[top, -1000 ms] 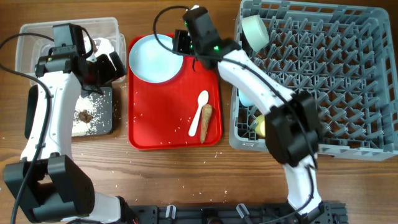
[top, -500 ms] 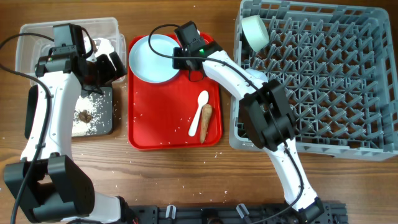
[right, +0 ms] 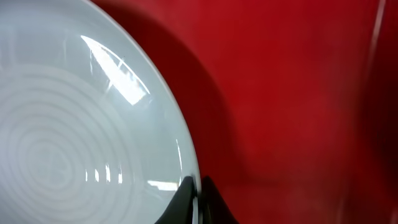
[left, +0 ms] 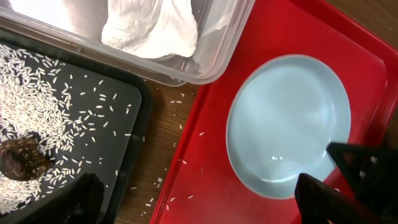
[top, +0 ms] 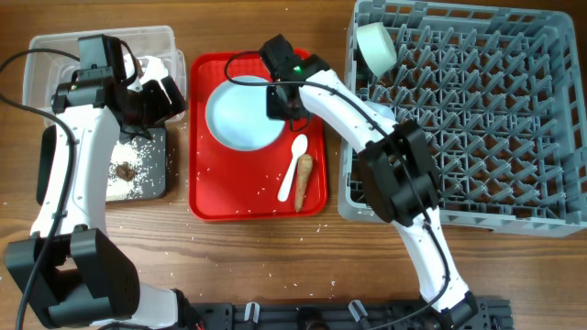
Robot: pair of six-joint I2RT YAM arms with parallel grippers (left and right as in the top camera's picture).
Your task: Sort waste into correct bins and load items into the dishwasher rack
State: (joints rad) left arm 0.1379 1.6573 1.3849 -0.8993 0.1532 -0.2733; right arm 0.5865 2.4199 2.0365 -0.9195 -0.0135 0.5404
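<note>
Right of my right gripper in the overhead view, empty rack slots show beside the green bowl: I should lift the plate (top: 240,117) across, lower it there and release.
The large pale blue plate (top: 240,117) is held just above the flat red tray (top: 229,197). My right gripper (top: 285,103) is shut on its right rim. The wrist view shows the rim (right: 186,155) pinched between the two fingertips, with a shadow on the tray beside it. My left gripper (top: 152,95) hangs wide open over the seam between the clear tub (top: 55,55) and the black tray (top: 147,183), holding nothing. The crumpled tissue (left: 152,28) sits in the tub. Rice grains (left: 37,106) and the dark brown lump (left: 22,163) lie in the black tray. The white spoon (top: 294,163) and brown root piece (top: 304,179) rest on the red tray.
The grey dishwasher rack (top: 486,119) fills the right side, with a pale green bowl (top: 376,46) standing on edge at its far left corner. My right arm crosses the rack's left wall. Loose rice is scattered on the wood between the black tray and the red tray.
My right gripper dropped to the plate's right rim and shut on it. The plate slid from the tray's far left corner toward its middle. The left arm stayed still.
</note>
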